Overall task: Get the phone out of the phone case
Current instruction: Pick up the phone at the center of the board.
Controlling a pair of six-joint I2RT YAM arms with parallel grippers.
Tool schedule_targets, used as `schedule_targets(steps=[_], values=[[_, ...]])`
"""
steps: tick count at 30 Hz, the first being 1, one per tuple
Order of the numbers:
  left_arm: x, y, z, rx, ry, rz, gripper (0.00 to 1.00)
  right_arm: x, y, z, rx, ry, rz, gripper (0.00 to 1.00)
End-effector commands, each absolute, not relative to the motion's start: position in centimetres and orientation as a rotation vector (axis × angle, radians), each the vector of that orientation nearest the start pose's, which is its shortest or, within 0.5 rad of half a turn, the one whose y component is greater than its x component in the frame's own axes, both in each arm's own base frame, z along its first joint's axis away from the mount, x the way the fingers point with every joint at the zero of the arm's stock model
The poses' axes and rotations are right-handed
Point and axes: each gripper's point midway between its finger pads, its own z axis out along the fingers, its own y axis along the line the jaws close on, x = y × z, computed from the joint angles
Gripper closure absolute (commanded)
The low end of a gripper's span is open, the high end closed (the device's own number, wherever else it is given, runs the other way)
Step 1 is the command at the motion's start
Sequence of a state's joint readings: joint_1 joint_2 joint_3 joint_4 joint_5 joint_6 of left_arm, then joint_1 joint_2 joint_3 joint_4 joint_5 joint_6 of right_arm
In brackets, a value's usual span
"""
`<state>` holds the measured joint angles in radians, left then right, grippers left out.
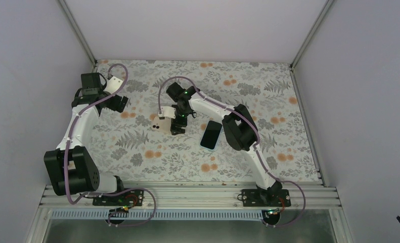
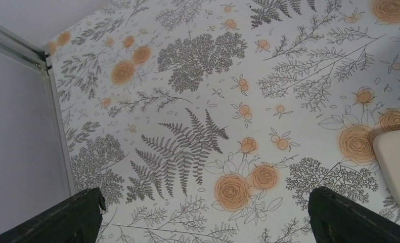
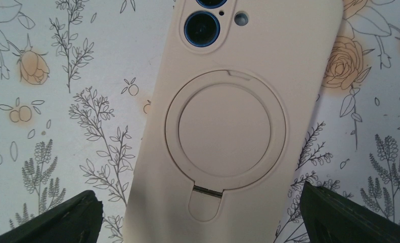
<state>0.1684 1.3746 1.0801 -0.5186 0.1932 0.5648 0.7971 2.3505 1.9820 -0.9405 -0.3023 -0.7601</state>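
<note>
The case's lower end lies below my right gripper, between my open fingers. My right gripper lowers next and closes on both of the case's long edges at its lower end [image 3: 204, 223].
A cream phone case [image 3: 233, 116] lies back-up on the floral table, with a round ring stand and blue-rimmed camera lenses [image 3: 202, 26] in its cutout. In the top view the case [image 1: 160, 124] sits mid-table. My right gripper [image 3: 200, 217] is open just above the case's lower end, with one finger on each side and not touching it; it also shows in the top view [image 1: 178, 126]. A dark phone with a light blue edge [image 1: 211, 134] lies screen-up to its right. My left gripper [image 2: 203, 217] is open and empty over bare table at the left [image 1: 121, 104]. The case corner [image 2: 396, 157] shows at its right.
The floral mat [image 1: 137, 147] covers the table, with white walls on three sides and a metal corner post [image 2: 51, 101] near the left gripper. An aluminium rail [image 1: 187, 195] runs along the near edge.
</note>
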Motion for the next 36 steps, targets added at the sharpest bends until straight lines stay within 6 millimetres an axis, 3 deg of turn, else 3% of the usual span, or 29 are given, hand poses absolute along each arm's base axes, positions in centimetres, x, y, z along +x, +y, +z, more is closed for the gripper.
schedule_targets(steps=[1, 12, 20, 23, 25, 28, 31, 36], values=[[39.3, 3.5, 18.0, 0.555, 2.289, 0.123, 0.0, 31.5, 40.1, 3.0, -2.047, 2.093, 0.486, 0.0], [39.4, 3.6, 17.4, 0.551, 2.283, 0.126, 0.0, 32.2, 39.4, 0.6, -2.004, 2.145, 0.395, 0.0], [39.1, 3.8, 17.4, 0.557, 2.268, 0.16, 0.0, 31.2, 37.0, -3.1, -2.077, 2.173, 0.205, 0.0], [39.0, 3.5, 18.0, 0.584, 2.23, 0.169, 0.0, 30.8, 36.4, -3.5, -2.09, 2.146, 0.166, 0.07], [38.7, 2.8, 18.4, 0.646, 2.185, 0.153, 0.0, 31.0, 36.2, -3.4, -2.084, 2.129, 0.132, 0.16], [37.2, 0.2, 18.9, 0.834, 2.047, 0.093, 0.0, 31.1, 36.3, -2.5, -2.062, 2.1, 0.133, 0.25], [34.3, -3.2, 20.5, 1.052, 1.791, 0.047, 0.0, 31.0, 36.8, -0.9, -2.035, 2.077, 0.179, 0.31], [28.4, -8.4, 20.9, 1.435, 1.277, 0.044, 0.0, 30.2, 38.4, 5.5, -1.951, 2.036, 0.502, 0.35]])
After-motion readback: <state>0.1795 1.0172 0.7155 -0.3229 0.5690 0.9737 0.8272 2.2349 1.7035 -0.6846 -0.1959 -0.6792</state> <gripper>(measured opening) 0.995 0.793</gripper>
